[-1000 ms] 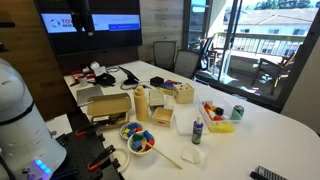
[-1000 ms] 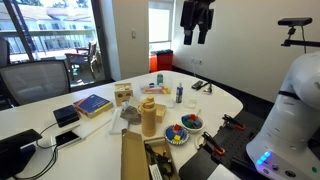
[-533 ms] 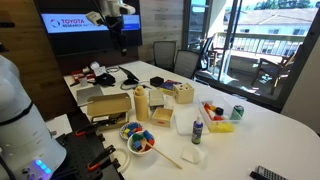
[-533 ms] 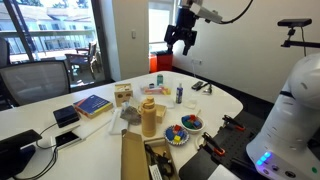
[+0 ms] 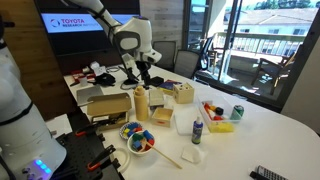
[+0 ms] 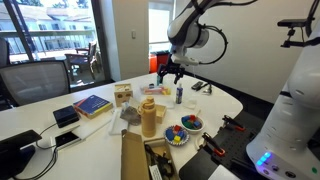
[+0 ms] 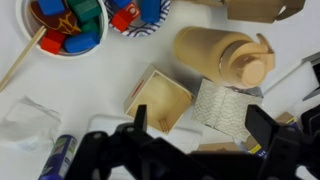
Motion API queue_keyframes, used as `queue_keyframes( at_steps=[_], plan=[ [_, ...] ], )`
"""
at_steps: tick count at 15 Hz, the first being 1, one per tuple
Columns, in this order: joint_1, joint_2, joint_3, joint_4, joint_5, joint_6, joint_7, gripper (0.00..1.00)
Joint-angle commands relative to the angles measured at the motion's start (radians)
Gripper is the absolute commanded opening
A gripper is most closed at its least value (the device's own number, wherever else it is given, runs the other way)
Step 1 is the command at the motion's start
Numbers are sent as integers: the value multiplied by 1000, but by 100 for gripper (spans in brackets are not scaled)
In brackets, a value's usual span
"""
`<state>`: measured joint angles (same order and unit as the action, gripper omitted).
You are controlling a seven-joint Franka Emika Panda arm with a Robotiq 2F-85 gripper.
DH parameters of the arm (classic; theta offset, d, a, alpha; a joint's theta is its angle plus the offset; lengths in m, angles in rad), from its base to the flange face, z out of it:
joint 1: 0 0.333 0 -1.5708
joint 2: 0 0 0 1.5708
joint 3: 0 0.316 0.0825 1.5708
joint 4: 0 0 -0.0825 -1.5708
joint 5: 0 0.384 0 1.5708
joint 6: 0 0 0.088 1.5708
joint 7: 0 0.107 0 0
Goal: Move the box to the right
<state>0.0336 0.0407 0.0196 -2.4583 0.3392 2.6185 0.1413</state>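
Note:
My gripper moves down with a slight turn onto the box side facing the bowl of blocks next, since that thin side fits between my open fingers.
The box is small, shallow and tan with low walls, and lies on the white table next to a tan bottle. It also shows in both exterior views. My gripper is open and empty. In the wrist view its two dark fingers straddle a patterned cloth just beside the box. In both exterior views the gripper hangs well above the table, over the box area.
A bowl of coloured blocks and a brown carton lie close by. A pale-yellow dotted box, a small dark bottle, a can and cables also stand on the table.
The arm has swung down from high near the screen to a spot above the middle of the table. The gripper stays open. The table objects have not moved.

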Motion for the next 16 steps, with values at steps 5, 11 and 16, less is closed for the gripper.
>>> queue_keyframes(
  at_steps=[5, 11, 16],
  plan=[
    [-78, 493, 32, 269, 117, 189, 24, 100],
    [-70, 685, 0, 444, 66, 140, 115, 100],
    [-67, 785, -3, 528, 56, 114, 161, 100]
  ],
)
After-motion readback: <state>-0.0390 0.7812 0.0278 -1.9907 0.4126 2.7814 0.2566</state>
